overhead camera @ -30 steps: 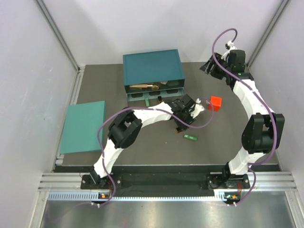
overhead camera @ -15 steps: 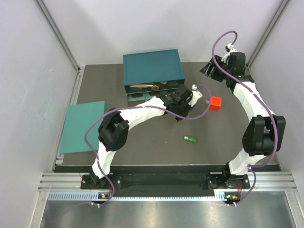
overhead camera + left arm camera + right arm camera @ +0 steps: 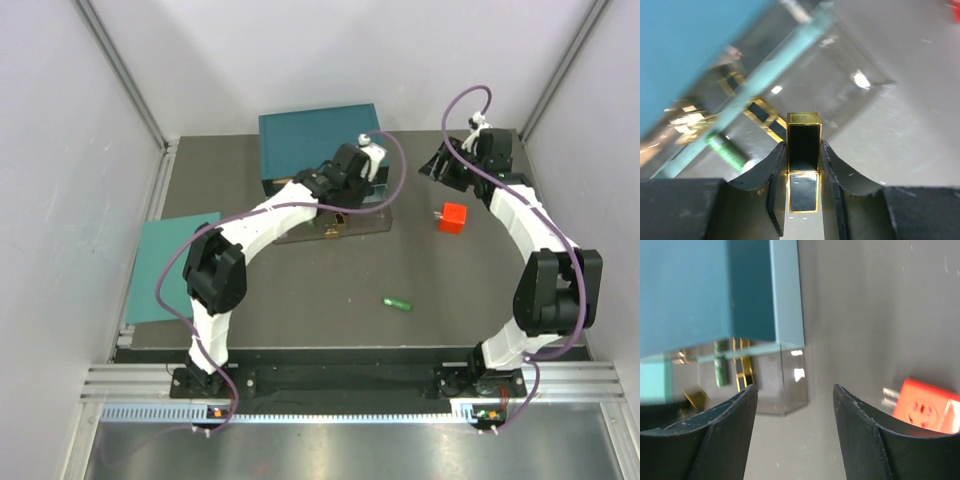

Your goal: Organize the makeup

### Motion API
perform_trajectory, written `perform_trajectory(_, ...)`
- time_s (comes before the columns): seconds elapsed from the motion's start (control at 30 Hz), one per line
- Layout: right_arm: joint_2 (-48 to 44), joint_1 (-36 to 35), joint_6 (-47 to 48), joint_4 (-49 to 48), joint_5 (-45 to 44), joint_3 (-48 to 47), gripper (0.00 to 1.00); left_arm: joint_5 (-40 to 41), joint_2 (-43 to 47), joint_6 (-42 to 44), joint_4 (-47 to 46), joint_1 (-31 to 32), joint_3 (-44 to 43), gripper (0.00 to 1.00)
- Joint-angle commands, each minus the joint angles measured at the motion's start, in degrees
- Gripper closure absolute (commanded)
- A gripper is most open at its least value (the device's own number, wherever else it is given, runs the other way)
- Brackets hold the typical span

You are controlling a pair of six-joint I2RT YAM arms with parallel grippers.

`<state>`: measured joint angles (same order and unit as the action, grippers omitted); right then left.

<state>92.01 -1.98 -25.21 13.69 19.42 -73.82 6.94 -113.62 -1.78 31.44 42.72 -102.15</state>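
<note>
The case in my left gripper moves down next, toward the other black-and-gold case, and gets released over the drawer's bottom beside it, since that part lies empty.
My left gripper (image 3: 803,152) is shut on a black-and-gold flat case (image 3: 803,137), which stands upright between the fingers. It hovers over the clear open drawer (image 3: 840,90) of the teal organizer (image 3: 320,140). In the overhead view, the left gripper (image 3: 337,215) sits at the drawer front. Another black-and-gold case (image 3: 760,114) and a green stick (image 3: 727,151) lie in the drawer. A second green stick (image 3: 397,302) lies loose on the table. My right gripper (image 3: 440,165) is open and holds nothing, right of the organizer. In its wrist view, the drawer (image 3: 785,382) lies to the left of the right gripper (image 3: 795,395).
A small red plug adapter (image 3: 454,216) sits on the table below the right gripper, also in the right wrist view as a red plug adapter (image 3: 925,410). A flat teal panel (image 3: 175,265) lies at the left edge. Grey walls enclose the table.
The left arm has swung from the table's middle up and left to the organizer's drawer, carrying the black-and-gold case. The right arm has shifted only slightly.
</note>
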Motion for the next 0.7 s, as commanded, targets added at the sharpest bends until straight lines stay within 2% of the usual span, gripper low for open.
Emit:
perform_trajectory(0.0, -5.6, -1.3, 6.1, 3.9, -1.0, 1.4, 0.38, 0.1, 0.6, -2.4, -1.7, -3.6, -0.3, 1.00)
perform_trajectory(0.13, -10.4, -7.6, 11.1, 10.0, -5.3, 5.9, 0.38, -0.3, -2.3, -1.2, -0.8, -4.6, -2.0, 1.00)
perform_trajectory(0.2, -12.6, -11.3, 13.5, 13.4, -7.0, 7.7, 0.38, -0.9, -3.7, -0.7, 0.3, -4.7, -2.8, 0.95)
perform_trajectory(0.23, -14.7, -15.5, 14.2, 14.9, -7.9, 9.4, 0.38, -0.7, -4.1, -0.5, 0.5, -4.7, -3.1, 0.85)
perform_trajectory(0.3, -16.8, -20.0, 15.2, 17.2, -10.4, 11.1, 0.38, -0.8, -4.8, -0.3, 0.9, -4.7, -3.3, 0.75)
perform_trajectory(0.33, -18.7, -24.1, 15.5, 19.7, -10.9, 12.6, 0.38, -0.5, -5.0, -0.3, 1.0, -4.7, -3.2, 0.63)
perform_trajectory(0.5, -23.7, -33.9, 15.5, 26.7, -13.4, 16.9, 0.39, -0.2, -6.1, -0.6, 1.2, -4.9, -2.8, 0.50)
perform_trajectory(0.63, -28.1, -38.6, 12.8, 31.0, -13.2, 21.8, 0.39, -0.6, -6.8, -2.0, 0.9, -5.5, -2.6, 0.43)
perform_trajectory(0.67, -28.8, -39.5, 11.3, 32.1, -13.1, 22.4, 0.39, -0.8, -6.9, -2.3, 0.7, -5.6, -2.6, 0.38)
